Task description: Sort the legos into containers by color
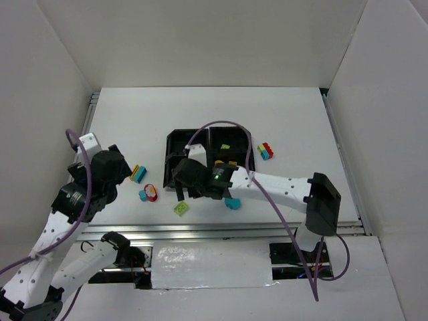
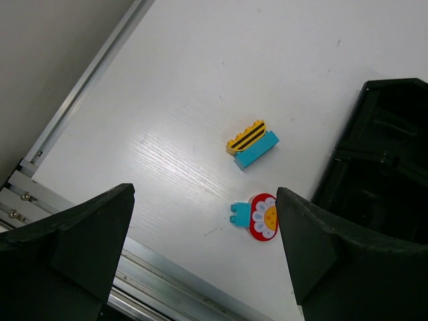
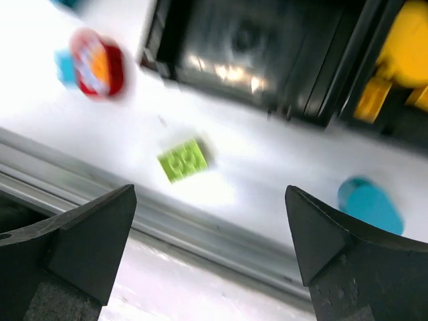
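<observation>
The lime green brick between tray [image 1: 175, 136] and front bar still lies loose outside the tray's sections, so my right gripper lowers and turns to straddle it next.
The black tray [image 1: 175, 136] sits mid-table; its right compartments hold a lime green brick [image 1: 225, 146] and yellow bricks [image 1: 228, 162]. My left gripper [image 1: 124, 174] is open and empty, hovering left of the tray. Below it lie a yellow-striped brick on a cyan brick [image 2: 252, 144] and a red flower disc [image 2: 263, 216] joined to a small cyan brick [image 2: 239, 213]. My right gripper [image 1: 182, 182] is open and empty over the tray's near-left corner. Under it lie a lime green brick [image 3: 182, 160] and a rounded cyan brick [image 3: 370, 204]. Yellow bricks [image 3: 394, 60] show in the tray.
A small cluster of red, cyan and green bricks [image 1: 265, 150] lies right of the tray. The table's metal front rail [image 2: 167, 277] runs just below both grippers. White walls close in the table at left, back and right. A purple cable [image 1: 227, 124] arcs over the tray.
</observation>
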